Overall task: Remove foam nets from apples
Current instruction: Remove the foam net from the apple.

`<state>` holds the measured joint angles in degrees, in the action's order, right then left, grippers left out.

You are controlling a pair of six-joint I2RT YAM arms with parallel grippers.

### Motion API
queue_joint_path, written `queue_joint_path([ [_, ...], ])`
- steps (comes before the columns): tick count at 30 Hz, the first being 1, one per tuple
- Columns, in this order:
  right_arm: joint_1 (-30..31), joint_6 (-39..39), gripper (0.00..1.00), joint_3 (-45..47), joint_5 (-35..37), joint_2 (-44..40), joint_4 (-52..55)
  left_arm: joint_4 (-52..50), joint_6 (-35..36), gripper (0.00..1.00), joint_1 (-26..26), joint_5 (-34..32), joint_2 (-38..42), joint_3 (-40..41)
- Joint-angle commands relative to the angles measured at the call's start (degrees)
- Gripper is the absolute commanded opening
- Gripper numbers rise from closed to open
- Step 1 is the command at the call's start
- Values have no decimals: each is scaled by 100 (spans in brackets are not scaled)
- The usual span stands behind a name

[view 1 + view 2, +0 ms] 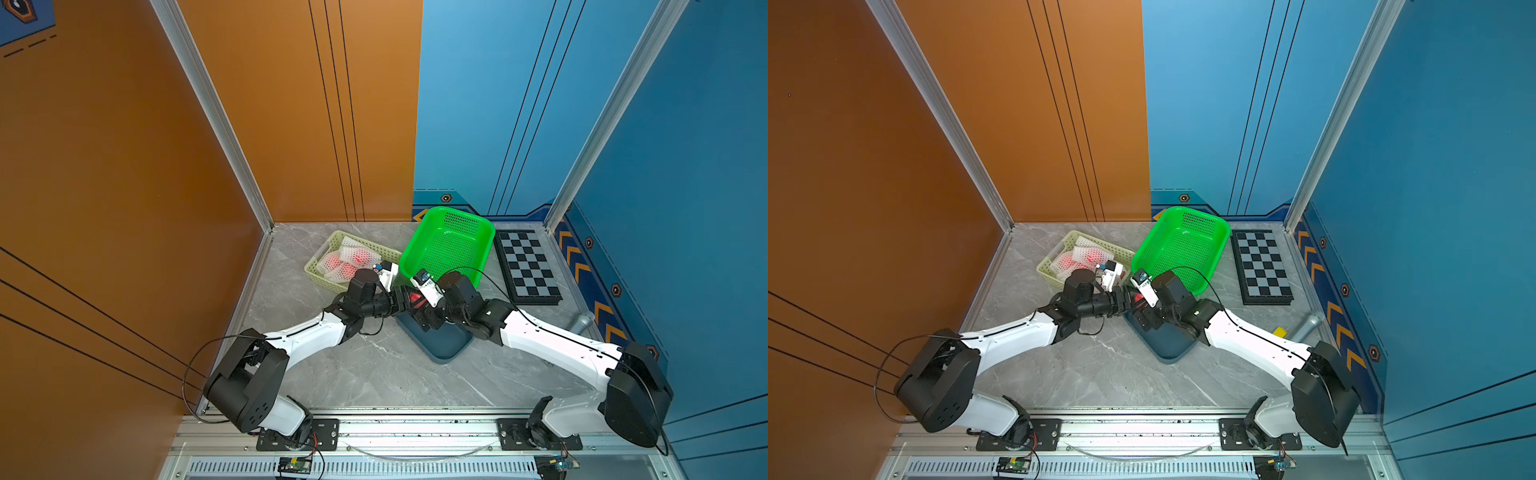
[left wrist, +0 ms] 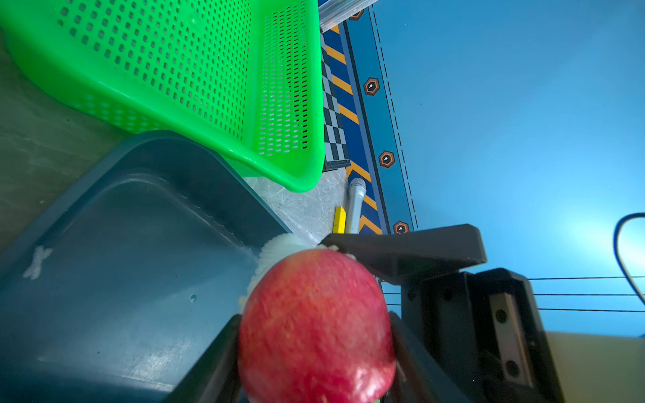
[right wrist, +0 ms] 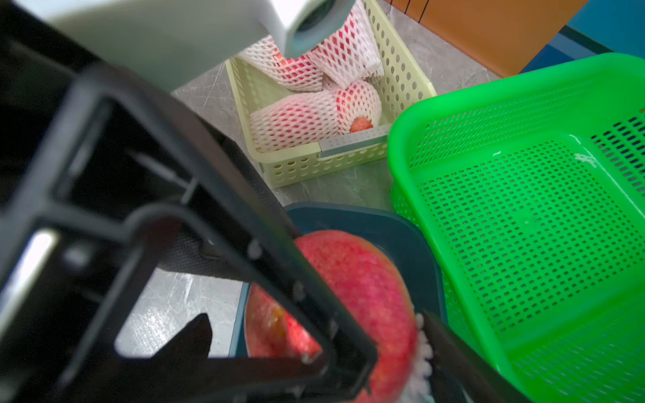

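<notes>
The apple sits bare with its net point(image 3: 420, 352) bunched aside, so next I need to move my right gripper toward my left gripper and close it around the apple's red body point(image 3: 359, 285).
A bare red apple point(image 2: 314, 324) sits between the fingers of my left gripper point(image 2: 310, 349), which is shut on it above the dark blue tray point(image 1: 446, 347). A white foam net point(image 2: 279, 249) is bunched against the apple's far side. My right gripper point(image 3: 317, 324) straddles the apple with jaws wide open. One of its fingers point(image 3: 453, 352) touches the foam net point(image 3: 420, 352); the opposite finger stands clear of the fruit. In both top views the two grippers meet over the tray, with a bit of the apple point(image 1: 414, 297) showing. Several netted apples point(image 1: 349, 262) lie in the pale yellow basket point(image 1: 322, 277).
A green perforated basket point(image 1: 449, 245) stands flat just behind the tray, close to my right wrist. A chessboard point(image 1: 525, 266) lies at the right by the wall, with a grey microphone point(image 1: 582, 322) and a small yellow block point(image 1: 1280, 331) nearer the front.
</notes>
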<state>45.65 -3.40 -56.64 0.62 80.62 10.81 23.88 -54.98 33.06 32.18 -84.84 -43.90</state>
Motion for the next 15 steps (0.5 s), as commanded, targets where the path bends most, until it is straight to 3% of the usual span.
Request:
queue_joint_path([
  [1, 63, -254, 93, -213, 545, 59, -48, 52, 5, 57, 8, 162, 150, 123],
  [10, -18, -409, 92, -413, 385, 256, 67, 53, -12, 57, -10, 173, 197, 101],
  [15, -71, -355, 82, -441, 289, 365, -50, 49, -13, 57, -19, 226, 209, 92],
])
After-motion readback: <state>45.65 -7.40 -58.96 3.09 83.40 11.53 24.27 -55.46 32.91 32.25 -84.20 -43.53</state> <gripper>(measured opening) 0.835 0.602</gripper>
